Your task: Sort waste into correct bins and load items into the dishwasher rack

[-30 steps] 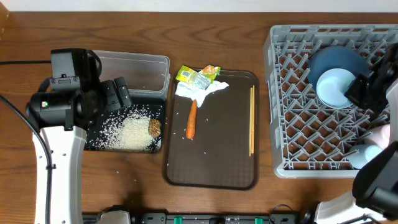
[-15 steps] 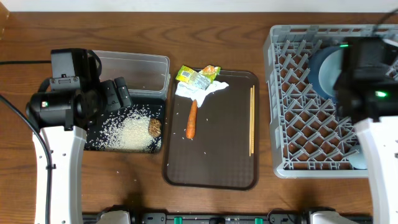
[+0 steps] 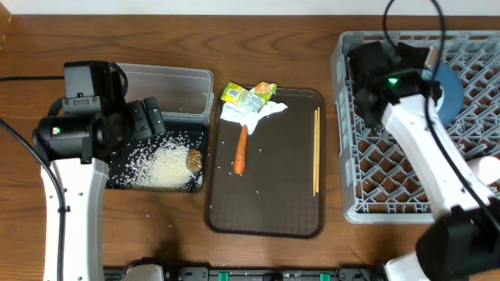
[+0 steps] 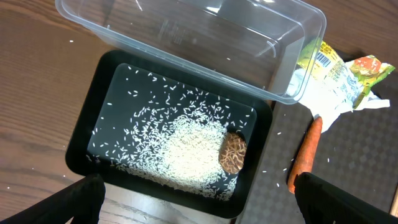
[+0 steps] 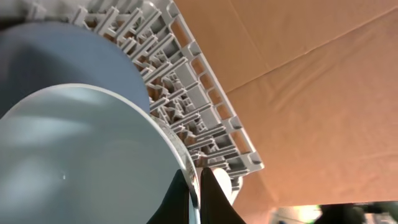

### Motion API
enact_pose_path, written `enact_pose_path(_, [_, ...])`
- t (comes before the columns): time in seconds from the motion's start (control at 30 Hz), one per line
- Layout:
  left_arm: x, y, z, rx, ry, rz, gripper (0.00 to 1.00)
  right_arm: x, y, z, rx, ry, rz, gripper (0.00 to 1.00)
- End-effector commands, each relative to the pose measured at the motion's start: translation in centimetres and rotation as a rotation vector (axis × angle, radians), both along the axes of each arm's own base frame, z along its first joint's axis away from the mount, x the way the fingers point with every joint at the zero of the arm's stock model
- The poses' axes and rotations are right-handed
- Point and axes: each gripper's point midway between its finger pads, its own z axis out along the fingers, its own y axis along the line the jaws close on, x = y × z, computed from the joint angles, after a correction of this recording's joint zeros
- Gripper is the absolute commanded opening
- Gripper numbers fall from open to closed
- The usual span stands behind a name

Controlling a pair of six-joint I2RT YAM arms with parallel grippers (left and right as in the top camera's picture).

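Observation:
The bowl goes left in the overhead view next, toward the rack's edge by the tray, and my right gripper releases it there, since the dark-blue plate stands behind it.
My right gripper (image 5: 194, 186) is shut on the rim of the white bowl (image 5: 81, 155), over the grey dishwasher rack (image 3: 367, 179). The dark-blue plate (image 3: 451, 90) stands in the rack behind the bowl. A pink cup (image 3: 488, 168) lies at the rack's right edge. My left gripper (image 4: 214, 208) is open and empty above the black bin (image 3: 117, 178), which holds rice (image 3: 160, 165) and the brown lump (image 3: 194, 160). The clear tub (image 3: 187, 78) sits behind the bin. Wrappers (image 3: 248, 94), napkin (image 3: 256, 114), carrot (image 3: 241, 150) and chopsticks (image 3: 316, 152) lie on the tray.
The flat dark-brown tray (image 3: 266, 211) lies between the bins and the rack. A few rice grains are scattered on the table by the black bin. The right arm (image 3: 422, 148) stretches across the rack from the front right.
The right arm has swung from the rack's right edge to its back left, and now covers the bowl. The left arm has not moved.

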Motion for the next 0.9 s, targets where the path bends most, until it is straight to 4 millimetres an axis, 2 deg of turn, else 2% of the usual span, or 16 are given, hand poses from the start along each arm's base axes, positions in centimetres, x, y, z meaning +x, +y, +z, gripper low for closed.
enact_pose_path(0.0, [-0.2, 0.4, 0.1, 0.022, 0.0, -0.003, 0.98, 0.6, 0.3, -0.4, -0.091, 0.028, 0.0, 0.01])
enact_pose_path(0.37, [-0.2, 0.4, 0.1, 0.022, 0.0, -0.003, 0.98, 2.3, 3.0, -5.8, -0.137, 0.206, 0.075, 0.01])
enact_pose_path(0.5, [-0.2, 0.4, 0.1, 0.022, 0.0, -0.003, 0.98, 2.6, 4.0, -6.9, -0.16, 0.25, 0.106, 0.01])
enact_pose_path(0.63, [-0.2, 0.4, 0.1, 0.022, 0.0, -0.003, 0.98, 2.7, 4.2, -5.8, -0.224, 0.242, 0.113, 0.01])
enact_pose_path(0.8, [-0.2, 0.4, 0.1, 0.022, 0.0, -0.003, 0.98, 2.5, 3.9, -4.7, -0.218, 0.212, 0.105, 0.01])
enact_pose_path(0.87, [-0.2, 0.4, 0.1, 0.022, 0.0, -0.003, 0.98, 2.4, 3.6, -3.4, -0.244, 0.185, 0.096, 0.01])
